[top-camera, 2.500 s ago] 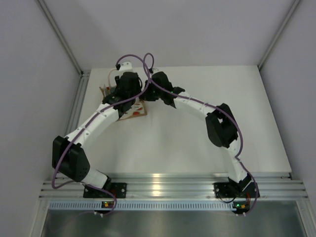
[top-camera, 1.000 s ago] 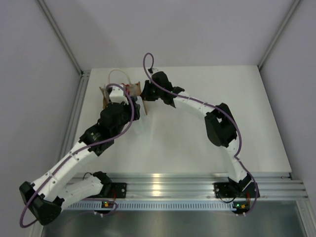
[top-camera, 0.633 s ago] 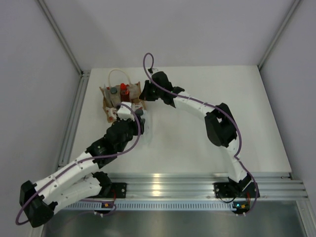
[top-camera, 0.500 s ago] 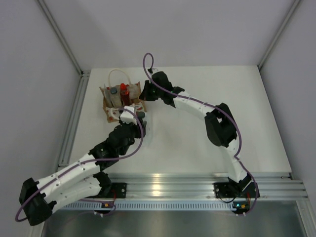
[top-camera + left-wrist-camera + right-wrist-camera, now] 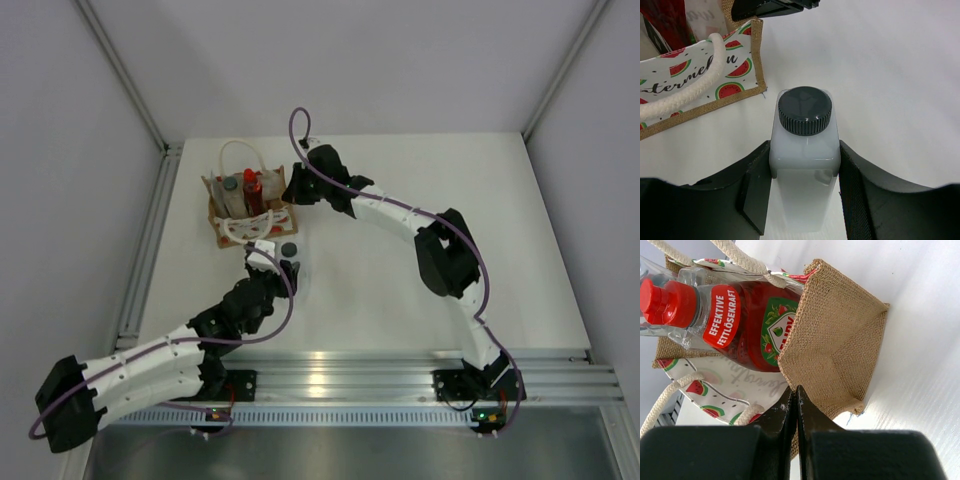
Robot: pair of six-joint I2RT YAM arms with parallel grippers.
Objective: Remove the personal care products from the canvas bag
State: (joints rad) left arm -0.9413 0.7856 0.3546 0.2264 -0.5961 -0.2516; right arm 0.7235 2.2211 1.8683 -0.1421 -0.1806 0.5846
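My left gripper shifts the white bottle outside the bag slightly back next, away from the bag's near corner, then opens.
The canvas bag (image 5: 232,222) stands at the table's far left, tan burlap with watermelon print and white rope handles (image 5: 687,95). Inside it I see a red bottle with a red cap (image 5: 251,183) and a bottle with a grey cap (image 5: 230,185). My left gripper (image 5: 287,262) is shut on a white bottle with a dark round cap (image 5: 805,145), held upright just in front of the bag, outside it. My right gripper (image 5: 796,390) is shut on the bag's burlap side edge (image 5: 840,340), next to the red bottle (image 5: 750,315).
The white table (image 5: 420,200) runs right and forward of the bag. A metal rail (image 5: 150,230) borders the table's left edge, close to the bag. The right arm's links (image 5: 445,255) arch over the table's middle right.
My left gripper rose out of the bag with the white bottle and drew back toward the near side, in front of the bag. The right gripper stayed on the bag's edge.
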